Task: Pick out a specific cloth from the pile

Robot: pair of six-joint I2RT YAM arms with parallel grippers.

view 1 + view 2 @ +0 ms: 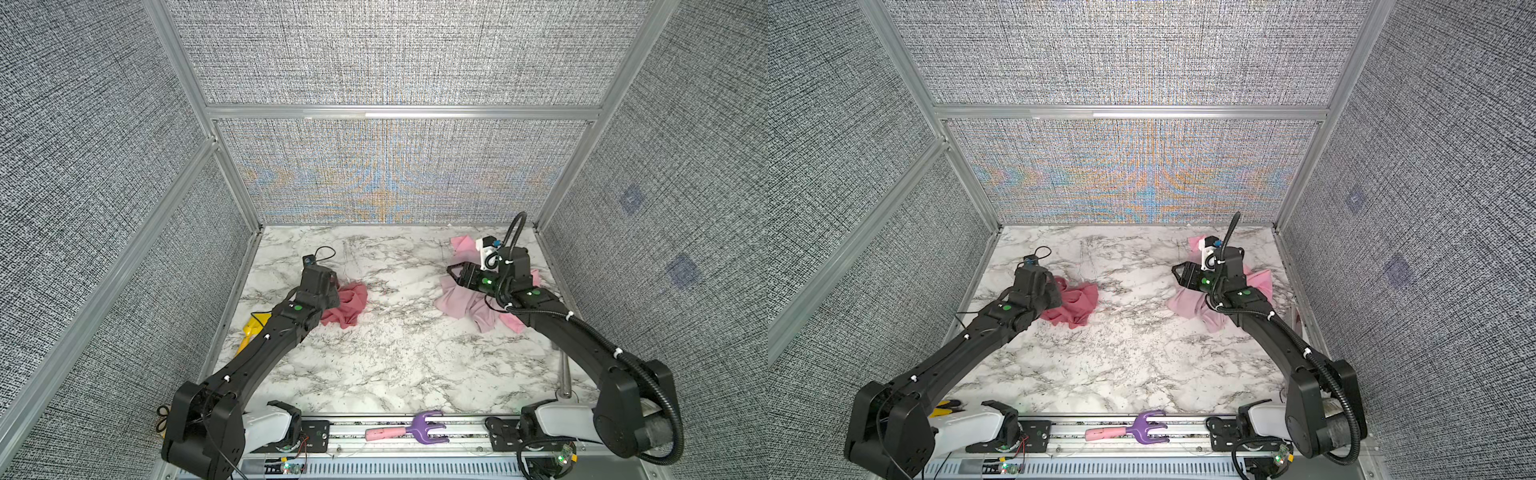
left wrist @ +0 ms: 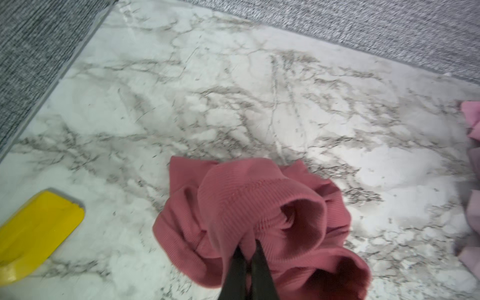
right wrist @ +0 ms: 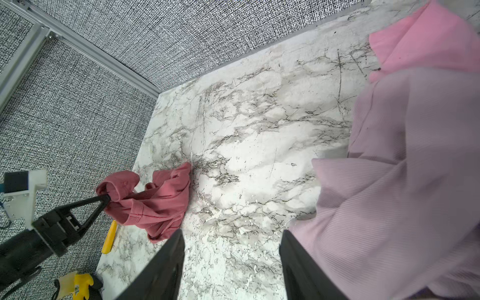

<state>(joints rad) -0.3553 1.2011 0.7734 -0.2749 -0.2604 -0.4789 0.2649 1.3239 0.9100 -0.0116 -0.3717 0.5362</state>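
Note:
The crumpled rest of the cloth [image 1: 347,305] is below the gripper, so my left gripper needs to lower the pinched fold onto that part of the cloth next and let go of the fold there.
The cloth [image 1: 348,305] [image 1: 1077,305], a dark dusty-rose ribbed piece, lies crumpled on the marble table at the left. My left gripper [image 2: 248,249] is shut on a fold of the cloth [image 2: 233,202]; the right wrist view shows its tip [image 3: 106,198] pinching and lifting one edge of the cloth [image 3: 161,205]. The pile [image 1: 461,303] [image 1: 1187,305] of lighter pink and mauve pieces sits at the back right. My right gripper [image 1: 449,270] [image 3: 231,233] hangs open at the left edge of the pile [image 3: 402,168], nothing between its fingers.
A yellow plastic tool [image 1: 249,332] [image 2: 33,228] lies by the left wall, close to the left arm. A purple hand rake with a pink handle [image 1: 415,430] rests on the front rail. A metal post [image 1: 564,374] stands near the right arm's base. Fabric walls enclose three sides.

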